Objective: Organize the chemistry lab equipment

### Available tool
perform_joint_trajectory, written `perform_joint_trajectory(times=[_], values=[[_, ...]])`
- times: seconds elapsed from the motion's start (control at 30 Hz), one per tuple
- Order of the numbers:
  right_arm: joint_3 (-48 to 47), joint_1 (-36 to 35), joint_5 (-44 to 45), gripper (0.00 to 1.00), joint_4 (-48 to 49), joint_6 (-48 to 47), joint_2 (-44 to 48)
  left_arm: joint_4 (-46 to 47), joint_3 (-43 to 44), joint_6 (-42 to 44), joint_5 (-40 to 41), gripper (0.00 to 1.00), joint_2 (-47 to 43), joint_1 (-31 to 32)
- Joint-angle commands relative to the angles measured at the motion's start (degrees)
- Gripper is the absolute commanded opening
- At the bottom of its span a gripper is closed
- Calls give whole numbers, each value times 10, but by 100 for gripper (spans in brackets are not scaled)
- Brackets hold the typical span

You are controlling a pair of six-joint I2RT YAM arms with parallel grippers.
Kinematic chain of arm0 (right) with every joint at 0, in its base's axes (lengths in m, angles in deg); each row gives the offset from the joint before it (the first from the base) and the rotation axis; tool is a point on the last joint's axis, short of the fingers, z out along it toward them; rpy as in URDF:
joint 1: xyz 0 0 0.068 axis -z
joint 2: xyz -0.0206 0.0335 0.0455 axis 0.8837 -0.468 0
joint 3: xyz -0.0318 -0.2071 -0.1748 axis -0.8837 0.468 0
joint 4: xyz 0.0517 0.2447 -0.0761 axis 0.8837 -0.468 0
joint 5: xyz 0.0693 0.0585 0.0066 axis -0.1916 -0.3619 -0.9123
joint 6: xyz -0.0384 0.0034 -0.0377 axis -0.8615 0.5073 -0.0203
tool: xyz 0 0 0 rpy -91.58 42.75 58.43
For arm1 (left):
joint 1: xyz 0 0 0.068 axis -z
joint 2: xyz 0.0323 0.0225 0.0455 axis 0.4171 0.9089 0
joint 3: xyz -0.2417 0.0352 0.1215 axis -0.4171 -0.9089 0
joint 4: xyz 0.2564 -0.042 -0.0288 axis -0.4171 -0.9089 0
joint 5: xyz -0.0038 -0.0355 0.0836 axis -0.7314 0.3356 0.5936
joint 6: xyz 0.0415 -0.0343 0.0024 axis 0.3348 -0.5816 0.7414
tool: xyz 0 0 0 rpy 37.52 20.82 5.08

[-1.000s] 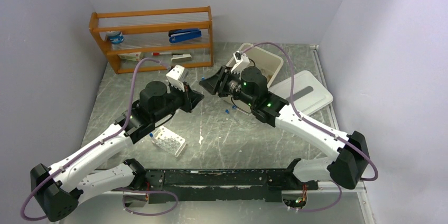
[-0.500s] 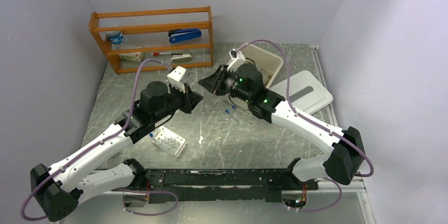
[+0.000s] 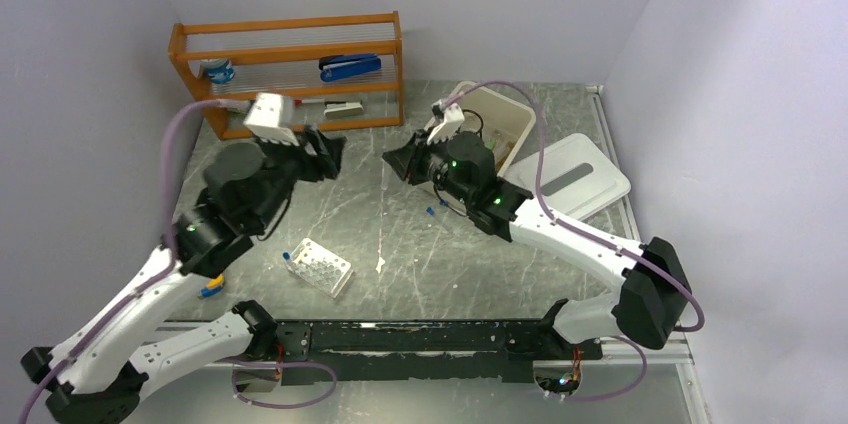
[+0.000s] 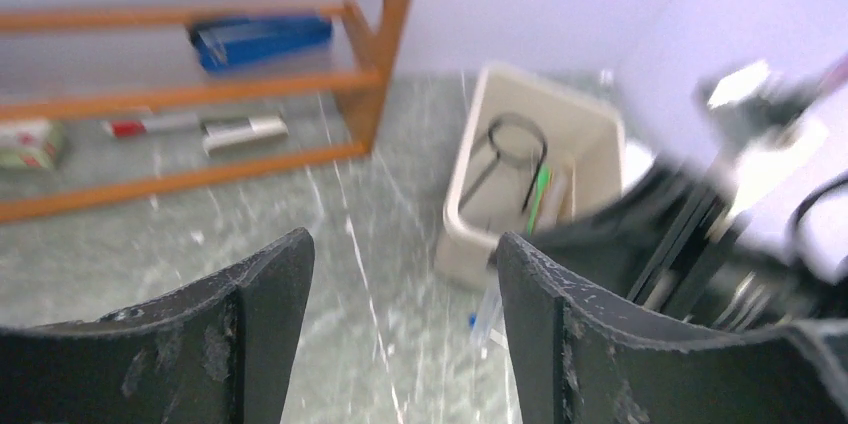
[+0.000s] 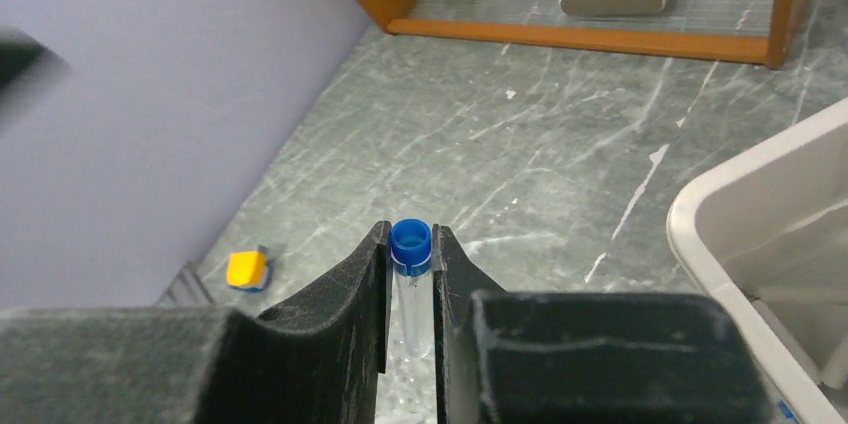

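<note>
I will next swing my right gripper back and down to the white rack's holes [image 3: 301, 261] beside the blue cap and let go of its vial, because a vial with a blue cap already stands there.
In the right wrist view my right gripper [image 5: 411, 232] is shut on a clear blue-capped vial [image 5: 412, 309], held above the table with its cap at the fingertips. From above, the right gripper [image 3: 400, 162] hangs left of the beige bin [image 3: 520, 114]. My left gripper [image 3: 326, 154] is raised near the shelf, and it stands open with nothing between its fingers [image 4: 402, 244]. The white holed rack [image 3: 320, 267] lies on the table between the arms. The bin [image 4: 470, 214] holds the black wire tripod [image 4: 510, 139] and a green item. More small blue-capped vials [image 3: 428, 211] lie under the right arm.
A wooden shelf [image 3: 290, 74] with a blue stapler [image 3: 350, 67] and stationery stands at the back left. The bin's white lid [image 3: 575, 172] lies to the right. A yellow-and-blue block [image 5: 246, 269] sits on the table near the left wall.
The left gripper has opened, lifted and swung back left toward the shelf, away from the right gripper. The right gripper has closed on the vial and shifted slightly left.
</note>
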Motion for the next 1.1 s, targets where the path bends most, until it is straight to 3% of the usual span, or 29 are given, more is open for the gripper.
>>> perform_joint_trajectory(times=[0.0,0.4,1.07], values=[[40,-45,64,15,105,-81,0,-28,99,37,108,72,-15,-2],[78,-235,220,13,342,-188,-117,-96,243,51,106,72,57,-2],[75,-308,86,11,573,-296,-345,-19,139,95,162,71,45,-2]])
